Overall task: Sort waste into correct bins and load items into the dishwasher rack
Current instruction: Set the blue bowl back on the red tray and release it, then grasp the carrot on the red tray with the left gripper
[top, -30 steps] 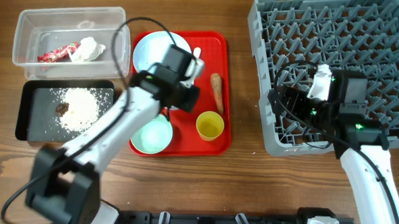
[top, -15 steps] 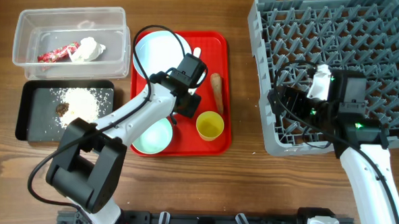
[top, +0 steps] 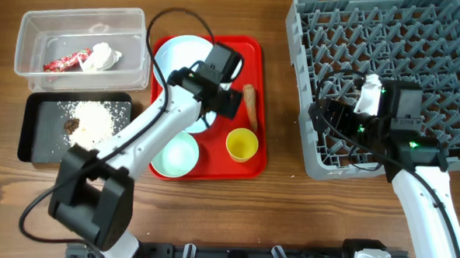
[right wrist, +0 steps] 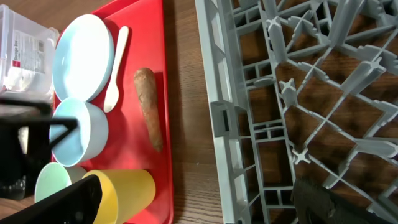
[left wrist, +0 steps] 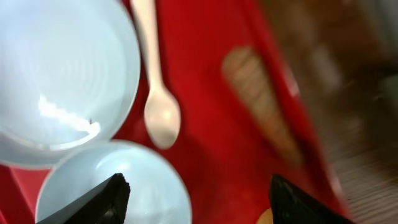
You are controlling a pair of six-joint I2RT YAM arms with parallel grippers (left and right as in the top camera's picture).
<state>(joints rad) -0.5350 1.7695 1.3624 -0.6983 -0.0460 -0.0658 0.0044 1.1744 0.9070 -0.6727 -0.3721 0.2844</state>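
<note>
My left gripper should go down toward the right in the overhead view and turn its fingers across the middle of the carrot-like stick [top: 250, 106] [left wrist: 261, 106], because the stick lies slanted to them.
My left gripper [top: 220, 105] hangs open over the red tray [top: 248, 167] with nothing between its jaws. Below it lie the white spoon [left wrist: 160, 112], the pale blue plate [left wrist: 56, 74], the light blue bowl [left wrist: 118, 186] and the carrot-like stick [left wrist: 261, 106]. The mint bowl [top: 174, 155] and yellow cup [top: 242, 144] stand at the tray's front. My right gripper [top: 325, 118] is open and empty at the left edge of the grey rack [top: 389, 43]. The clear tub [top: 32, 27] holds the wrapper [top: 66, 60] and tissue [top: 105, 55]. The black tray [top: 35, 140] holds rice grains [top: 94, 121] and a brown lump [top: 72, 125].
A strip of bare wooden table [top: 281, 108] separates the red tray from the rack. The left arm [top: 136, 140] crosses the tray's left side, hiding most of the light blue bowl from above. The right wrist view shows the cup [right wrist: 124, 190] on the tray's near corner.
My left gripper has gone from shut to open, and its wrist has shifted right and toward the tray's far side. The right arm has not moved.
</note>
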